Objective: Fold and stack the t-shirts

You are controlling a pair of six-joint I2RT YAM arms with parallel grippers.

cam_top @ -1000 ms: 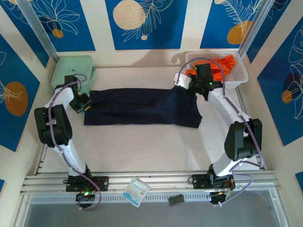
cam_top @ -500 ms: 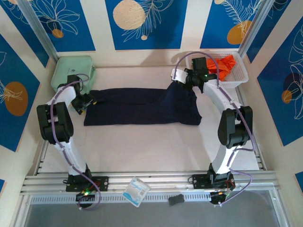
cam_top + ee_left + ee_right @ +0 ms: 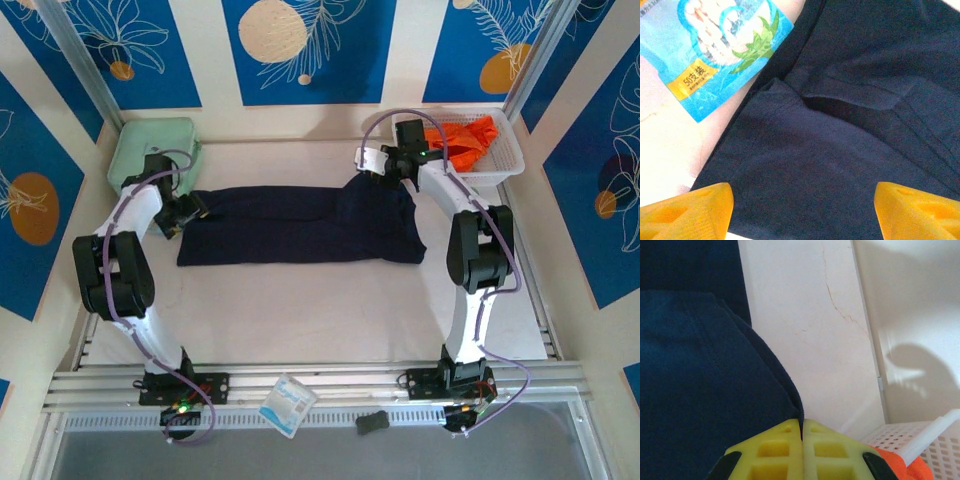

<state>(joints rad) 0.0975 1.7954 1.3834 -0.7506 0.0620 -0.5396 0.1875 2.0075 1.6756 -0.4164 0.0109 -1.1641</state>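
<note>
My right gripper will lower to the shirt's far edge (image 3: 364,188) below it next and release the navy fold there, as the pinched cloth still peaks past that edge.
A dark navy t-shirt (image 3: 290,225) lies stretched left to right across the table. My left gripper (image 3: 190,212) hovers at its left end, open, and the left wrist view shows the yellow fingertips (image 3: 687,210) wide apart over the navy cloth (image 3: 830,165) with nothing between them. My right gripper (image 3: 385,170) is at the shirt's far right corner. It is shut on a fold of the navy edge (image 3: 790,400), pinched between the fingers (image 3: 801,440). An orange t-shirt (image 3: 462,138) lies bunched in the white basket (image 3: 505,165).
A pale green zipped case (image 3: 150,150) sits at the back left. A blue printed packet (image 3: 715,50) lies beside the shirt's edge in the left wrist view. Another packet (image 3: 288,403) and a small black object (image 3: 372,422) rest on the front rail.
My left gripper has opened and let go of the shirt's left end. The right arm has drawn the shirt's right corner to the left, away from the basket.
</note>
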